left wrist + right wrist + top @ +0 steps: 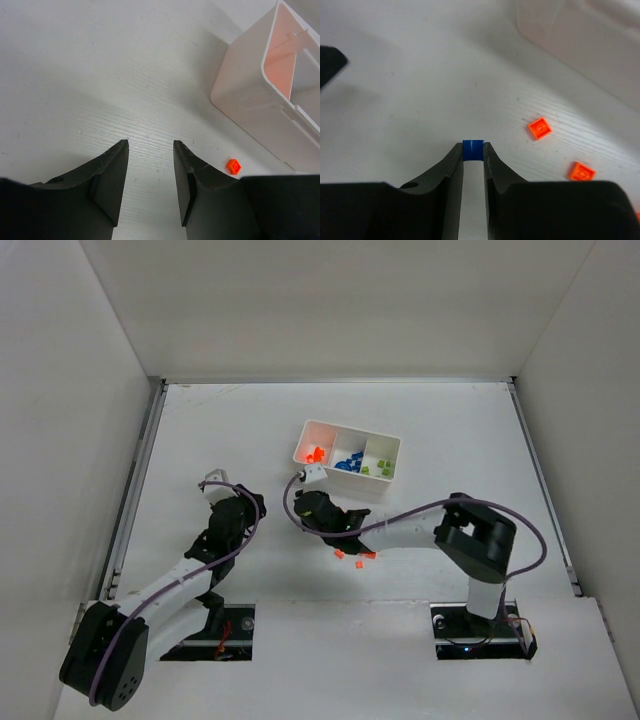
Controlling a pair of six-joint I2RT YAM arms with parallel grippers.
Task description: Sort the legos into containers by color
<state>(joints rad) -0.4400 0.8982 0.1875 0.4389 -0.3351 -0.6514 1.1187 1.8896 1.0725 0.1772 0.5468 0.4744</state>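
Observation:
The blue legos already lie in the tray's middle container [349, 453], so next I need to raise my right gripper and move it outward over them to release the small blue lego.
In the right wrist view a small blue lego [473, 148] is pinched between the fingertips of my right gripper [473, 153], just over the table. Two orange legos [539, 128] [581, 171] lie loose to its right. From above, the right gripper [303, 508] sits in front of the white tray [347, 430]. The tray's containers hold orange [315, 453], blue [348, 463] and green legos [378, 467]. My left gripper [150, 143] stands open over bare table, nothing between its fingers. An orange lego [233, 166] lies just to its right, near the tray's wall [250, 105].
A few loose orange legos [356, 558] lie on the table under the right forearm. White walls enclose the table on the left, back and right. The left gripper [250, 505] is close to the right one, to its left.

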